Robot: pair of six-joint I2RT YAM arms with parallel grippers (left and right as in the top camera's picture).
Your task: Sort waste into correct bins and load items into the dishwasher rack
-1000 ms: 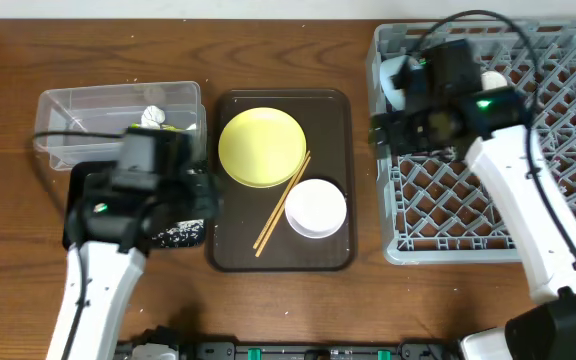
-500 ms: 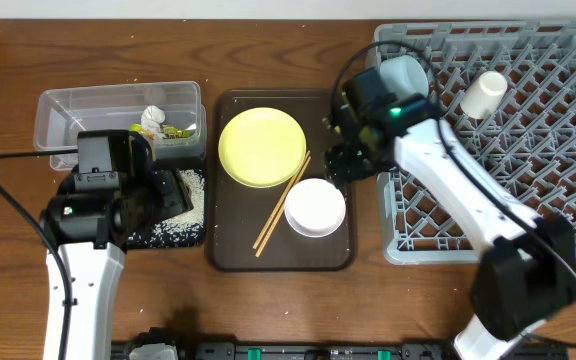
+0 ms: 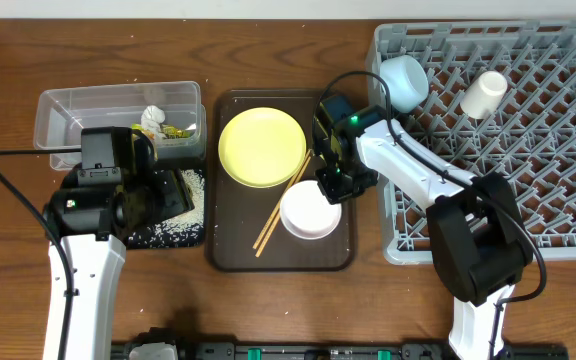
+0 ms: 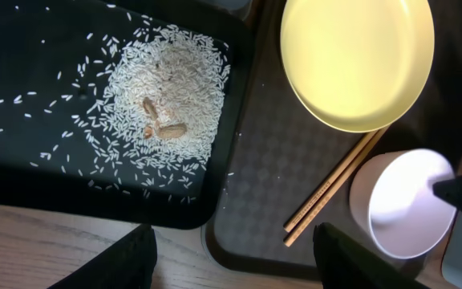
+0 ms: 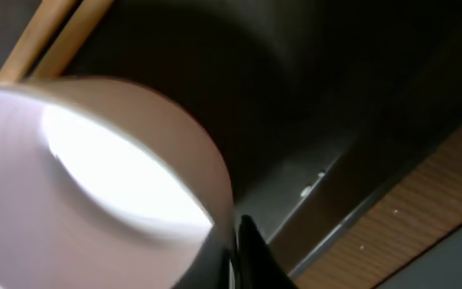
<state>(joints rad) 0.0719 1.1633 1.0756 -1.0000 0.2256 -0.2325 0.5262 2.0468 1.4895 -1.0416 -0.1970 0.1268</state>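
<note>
My right gripper will rise, go to the right in the overhead view and lower to free the white bowl's rim beside the light blue bowl, where the rack is empty.
My right gripper [image 3: 330,186] is shut on the back right rim of the white bowl [image 3: 310,212], which sits on the brown serving tray [image 3: 233,255]. The right wrist view shows the bowl's rim [image 5: 215,217] pinched between the jaws. The yellow plate [image 3: 261,148] and the chopsticks [image 3: 283,205] lie on the same tray. The light blue bowl [image 3: 404,78] and the white cup [image 3: 484,95] rest in the dishwasher rack [image 3: 488,200]. My left gripper [image 4: 235,261] hangs open and holds nothing, near the black tray [image 4: 22,160] with the rice [image 4: 163,88].
The clear box [image 3: 88,110] at the back left holds the white scrap [image 3: 153,117] and the green wrapper [image 3: 174,131]. A few brown bits lie in the rice pile. The left arm's cable loops over the wooden table at the left.
My right arm has swung from the rack to the serving tray and shut on the white bowl's rim. The left arm drew back off the black tray and uncovered the rice.
</note>
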